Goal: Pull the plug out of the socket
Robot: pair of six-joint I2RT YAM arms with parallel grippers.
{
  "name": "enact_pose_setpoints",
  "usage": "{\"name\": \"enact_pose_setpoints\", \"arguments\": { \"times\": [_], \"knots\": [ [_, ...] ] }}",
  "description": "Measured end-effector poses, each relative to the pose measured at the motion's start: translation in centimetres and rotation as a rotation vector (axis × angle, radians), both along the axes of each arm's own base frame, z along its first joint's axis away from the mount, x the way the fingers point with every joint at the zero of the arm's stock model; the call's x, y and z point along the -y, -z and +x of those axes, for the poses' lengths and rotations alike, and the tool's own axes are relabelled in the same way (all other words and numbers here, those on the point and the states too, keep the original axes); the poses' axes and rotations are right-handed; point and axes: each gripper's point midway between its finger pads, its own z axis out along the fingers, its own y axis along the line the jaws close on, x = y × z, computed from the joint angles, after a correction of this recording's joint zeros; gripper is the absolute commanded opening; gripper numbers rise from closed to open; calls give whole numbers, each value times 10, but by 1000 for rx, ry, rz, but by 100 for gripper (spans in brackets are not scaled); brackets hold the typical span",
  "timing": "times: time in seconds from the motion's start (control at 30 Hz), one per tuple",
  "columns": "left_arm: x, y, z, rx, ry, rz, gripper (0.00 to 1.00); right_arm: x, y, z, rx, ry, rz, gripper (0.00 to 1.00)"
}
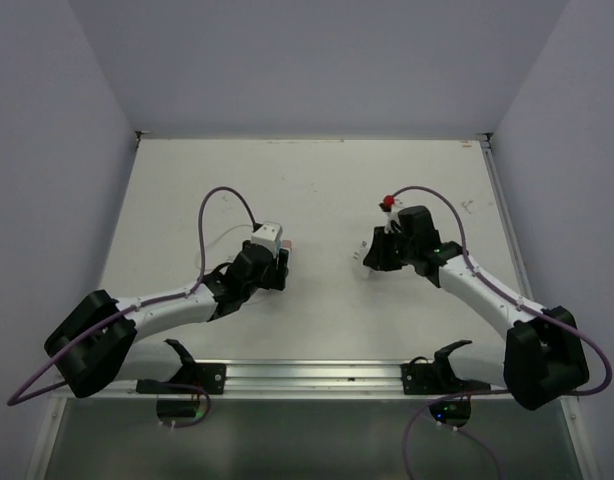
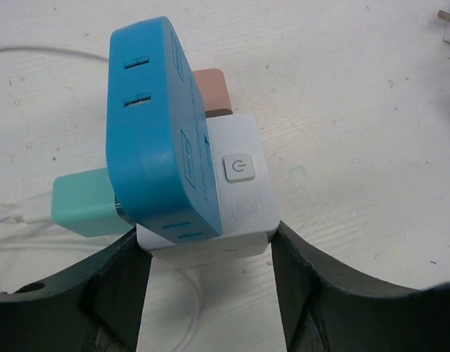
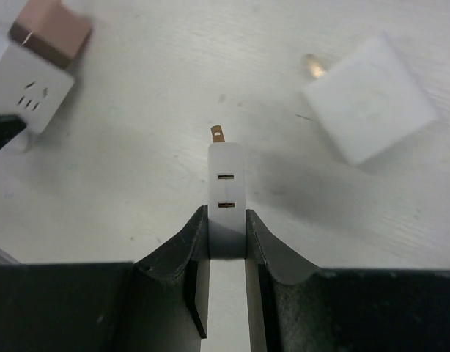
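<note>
The plug in my right gripper hangs clear of the socket. I need to move my right gripper to the right in the top view next, past the second plug, then down to let go of its plug.
The socket (image 2: 243, 191) is a white cube with a power button, lying on the table; it also shows in the top view (image 1: 272, 238). A blue plug (image 2: 152, 117) sits in its top face, a green plug (image 2: 86, 202) with a white cable in its left face, and a brown plug (image 2: 212, 89) on its far side. My left gripper (image 2: 208, 253) is shut on the socket's near end. My right gripper (image 3: 226, 220) is shut on a thin flat white plug (image 3: 226, 172), edge-on, one brass prong showing. This plug is well apart from the socket (image 3: 27, 81).
A second flat white square plug (image 3: 370, 99) lies on the table to the right of my right gripper (image 1: 367, 255). A small red item (image 1: 388, 201) is fixed to the right wrist. Purple cables loop over both arms. Walls enclose the white table (image 1: 317, 180).
</note>
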Motion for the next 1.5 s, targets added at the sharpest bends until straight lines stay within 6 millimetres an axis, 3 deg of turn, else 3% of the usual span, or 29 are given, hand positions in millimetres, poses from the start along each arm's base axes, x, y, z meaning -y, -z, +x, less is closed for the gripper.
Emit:
{"name": "enact_pose_setpoints", "arguments": {
  "times": [0.13,0.33,0.43,0.77,0.93,1.03,1.07,1.17,1.27,1.5],
  "knots": [
    [-1,0,-5,6,32,-11,0,43,8,10,-40,209,65,0],
    [6,0,-14,12,106,-41,0,78,-5,29,-6,414,192,0],
    [10,0,-17,15,144,-54,0,98,-2,37,-4,528,239,0],
    [20,0,-28,15,237,-81,0,120,41,38,-120,703,290,1],
    [23,0,-30,18,262,-90,0,120,45,47,-121,720,316,19],
    [24,0,-31,18,273,-94,0,122,45,48,-118,728,309,40],
    [25,0,-31,20,277,-93,0,123,45,47,-120,733,302,52],
    [26,0,-32,18,287,-96,0,128,44,41,-119,747,270,66],
    [27,0,-33,19,296,-95,0,133,37,36,-94,753,247,71],
    [27,0,-34,19,302,-95,3,132,1,39,1,704,248,74]
  ]
}}
